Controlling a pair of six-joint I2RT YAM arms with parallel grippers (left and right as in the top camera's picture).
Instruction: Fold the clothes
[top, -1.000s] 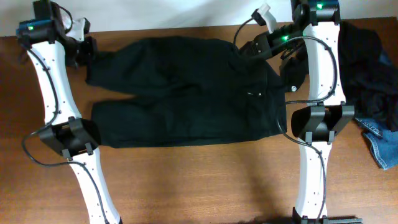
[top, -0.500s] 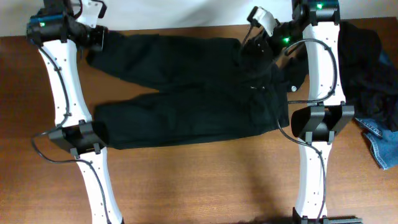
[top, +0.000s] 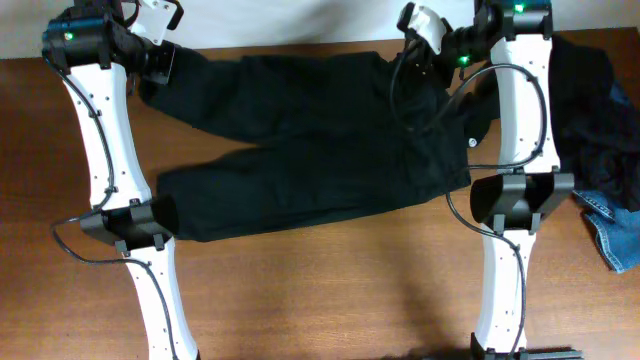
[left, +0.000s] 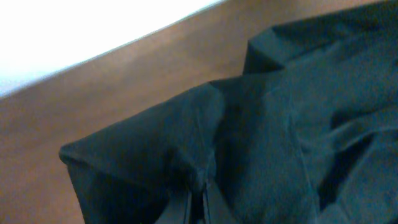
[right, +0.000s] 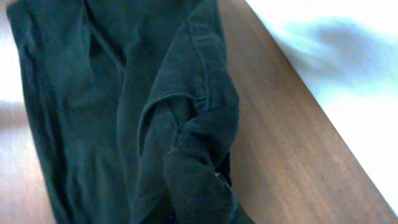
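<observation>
My left gripper should move back over the near leg's hem (top: 182, 203) and let go of the fabric, because bare wood lies between the far leg and the near one.
A long pair of black trousers (top: 310, 150) lies spread across the middle of the table, waist to the right, legs to the left. My left gripper (top: 160, 62) is shut on the hem of the far leg at the table's back left; the pinched black cloth (left: 199, 155) fills the left wrist view. My right gripper (top: 412, 62) is shut on the far waistband corner at the back right; the bunched waistband (right: 193, 149) hangs in the right wrist view. Both held ends are lifted a little off the wood.
A heap of dark clothes (top: 590, 110) lies at the right edge of the table, with a piece of blue denim (top: 615, 235) below it. The wooden table's back edge (top: 300, 45) meets a white surface behind both grippers.
Both grippers have moved toward the table's back edge with the trousers' far leg hem and waistband corner, pulling the far side of the garment up and back.
</observation>
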